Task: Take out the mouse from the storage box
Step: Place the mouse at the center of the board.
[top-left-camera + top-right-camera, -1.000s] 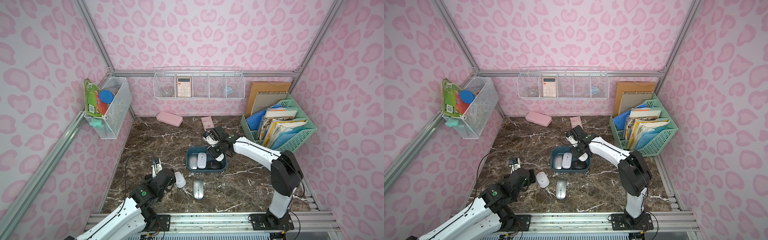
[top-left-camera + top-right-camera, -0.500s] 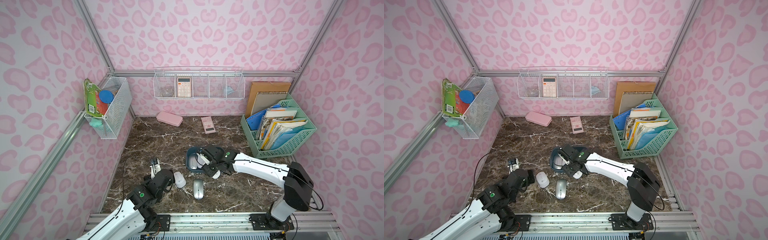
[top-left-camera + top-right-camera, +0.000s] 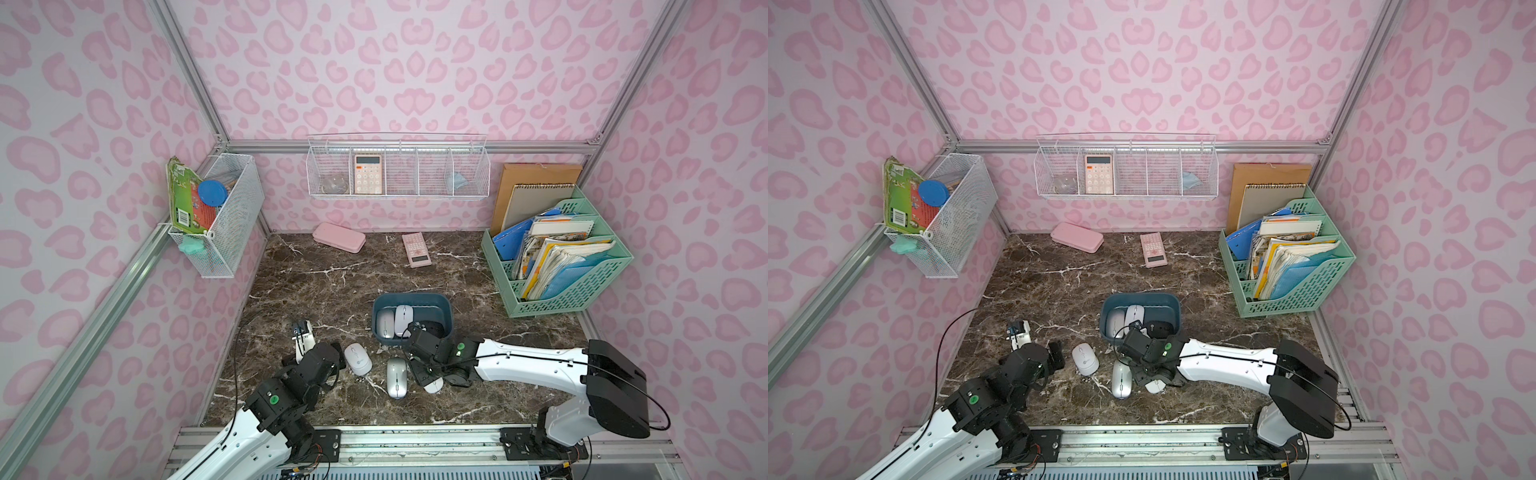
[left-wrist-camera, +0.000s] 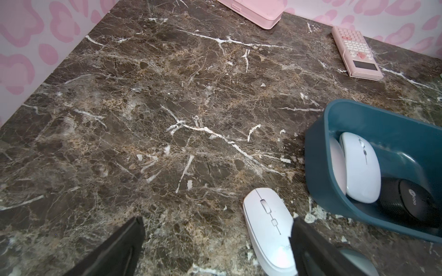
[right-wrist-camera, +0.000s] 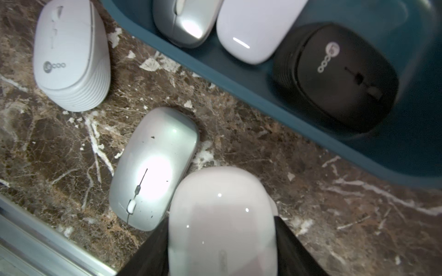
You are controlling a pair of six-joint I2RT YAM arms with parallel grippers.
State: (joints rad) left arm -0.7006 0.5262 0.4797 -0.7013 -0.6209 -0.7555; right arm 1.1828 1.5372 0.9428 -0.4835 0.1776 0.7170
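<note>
My right gripper lowers the glossy white mouse onto bare marble [image 3: 417, 388] beside the table's silver mouse next and releases it, since that clear spot lies just below the gripper.
The dark teal storage box [image 3: 447, 314] [image 3: 1177, 314] stands mid-table and holds a silver mouse [image 3: 385, 324], a white mouse [image 3: 402, 319] and a black mouse [image 5: 344, 76]. In front of the box, my right gripper [image 3: 428, 380] [image 5: 221, 221] is shut on a glossy white mouse [image 5: 222, 212] [image 3: 1155, 386]. It is low over the marble, beside a silver mouse [image 3: 397, 377] [image 5: 155, 167] that lies on the table. A ribbed white mouse [image 3: 357, 360] [image 4: 267, 227] lies further left. My left gripper [image 3: 322, 357] [image 4: 216, 227] is open, with one finger next to that mouse.
A pink case [image 3: 338, 237] and a pink calculator [image 3: 417, 249] lie near the back wall. A mint-green file rack [image 3: 557, 266] full of papers stands at the right. White wire baskets [image 3: 397, 172] hang on the walls. A metal rail [image 3: 415, 440] runs along the front edge.
My right gripper has carried the white mouse out of the box, over its front edge, and down to the table in front, beside the silver mouse. The left arm has drawn back slightly.
</note>
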